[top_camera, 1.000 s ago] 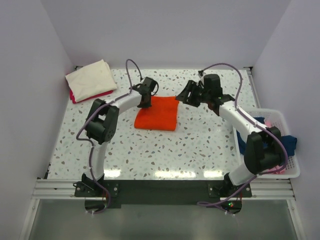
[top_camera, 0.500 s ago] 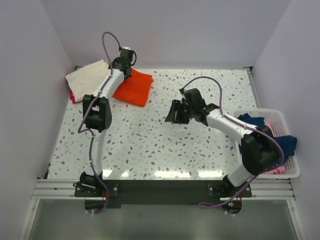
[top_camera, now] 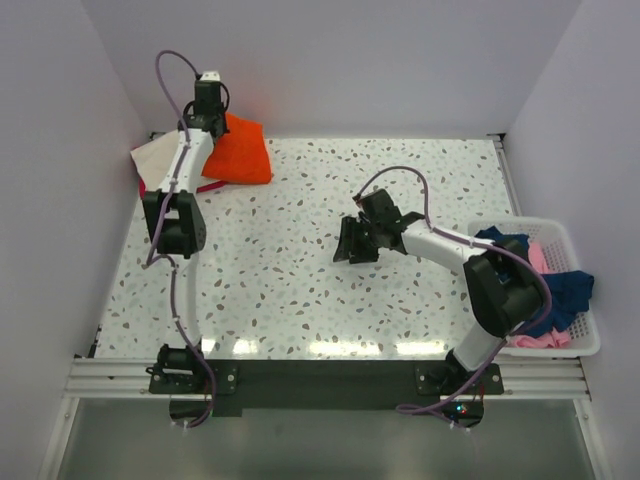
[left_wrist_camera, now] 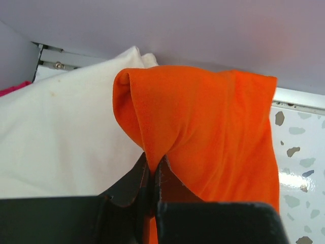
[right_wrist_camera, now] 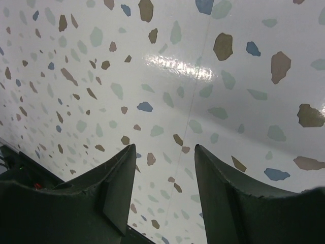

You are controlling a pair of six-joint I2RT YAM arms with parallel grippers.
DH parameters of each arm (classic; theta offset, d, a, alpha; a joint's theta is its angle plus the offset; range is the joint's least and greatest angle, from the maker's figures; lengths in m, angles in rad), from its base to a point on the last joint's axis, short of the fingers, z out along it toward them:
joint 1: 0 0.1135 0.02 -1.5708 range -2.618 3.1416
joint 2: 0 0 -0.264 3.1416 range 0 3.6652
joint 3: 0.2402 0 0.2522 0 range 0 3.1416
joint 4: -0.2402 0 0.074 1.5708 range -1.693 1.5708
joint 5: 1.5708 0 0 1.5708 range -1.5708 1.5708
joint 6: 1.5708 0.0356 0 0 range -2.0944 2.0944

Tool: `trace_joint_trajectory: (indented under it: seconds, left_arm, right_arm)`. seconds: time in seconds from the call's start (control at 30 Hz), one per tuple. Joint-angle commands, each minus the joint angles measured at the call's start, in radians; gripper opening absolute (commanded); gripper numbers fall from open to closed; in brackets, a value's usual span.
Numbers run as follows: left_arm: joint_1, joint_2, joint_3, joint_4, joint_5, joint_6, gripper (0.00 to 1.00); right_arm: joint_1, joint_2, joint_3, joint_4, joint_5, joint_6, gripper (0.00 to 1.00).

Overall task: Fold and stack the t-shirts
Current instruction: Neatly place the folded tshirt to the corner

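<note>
The orange t-shirt hangs over bare table, so next I will lift my left gripper and shift it to the left in the top view, over the cream t-shirt (top_camera: 158,160) (left_wrist_camera: 72,133).
My left gripper (left_wrist_camera: 152,162) is shut on a pinched fold of the bright orange t-shirt (left_wrist_camera: 213,127), which hangs lifted beside the folded cream t-shirt (left_wrist_camera: 61,137). A magenta t-shirt (left_wrist_camera: 12,89) peeks out beneath the cream one. From above, the left gripper (top_camera: 218,122) is stretched to the back left corner, and the orange t-shirt (top_camera: 242,152) drapes partly over the cream t-shirt (top_camera: 157,157). My right gripper (top_camera: 349,243) hovers low over the middle of the table. Its jaws (right_wrist_camera: 165,147) are open with only bare table between them.
A white lattice basket (top_camera: 590,322) at the right edge holds a navy blue t-shirt (top_camera: 577,285) and a pale pink t-shirt (top_camera: 540,256). The enclosure's walls stand close behind and beside the stack. The speckled table (top_camera: 280,280) stretches between the arms.
The left arm has carried the orange t-shirt from mid-table to the back left corner by the cream one. The right arm has drawn back toward the table's middle, its jaws a little narrower.
</note>
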Motion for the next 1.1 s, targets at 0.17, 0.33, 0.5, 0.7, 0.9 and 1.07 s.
trace_joint_trajectory:
  seconds: [0.17,0.33,0.5,0.7,0.9,1.07]
  left_arm:
    - [0.047,-0.062,0.092,0.126,0.078,0.038,0.00]
    - [0.084,-0.080,0.096,0.131,0.120,0.029,0.00]
    - [0.112,-0.094,0.117,0.134,0.160,0.028,0.00]
    - [0.130,-0.109,0.120,0.129,0.204,0.017,0.00]
    - [0.132,-0.135,0.122,0.143,0.242,0.008,0.00]
    - [0.141,-0.154,0.125,0.151,0.252,0.009,0.00]
  right_arm:
    - [0.005,0.019,0.034,-0.001,0.003,-0.023,0.53]
    - [0.007,0.020,0.049,-0.004,0.003,-0.020,0.53]
    - [0.007,0.019,0.060,-0.004,0.006,-0.015,0.52]
    - [0.005,0.009,0.061,0.001,0.009,-0.008,0.52]
    - [0.008,-0.004,0.058,-0.001,0.015,-0.005,0.52]
    - [0.007,-0.014,0.058,-0.007,0.020,-0.009,0.52]
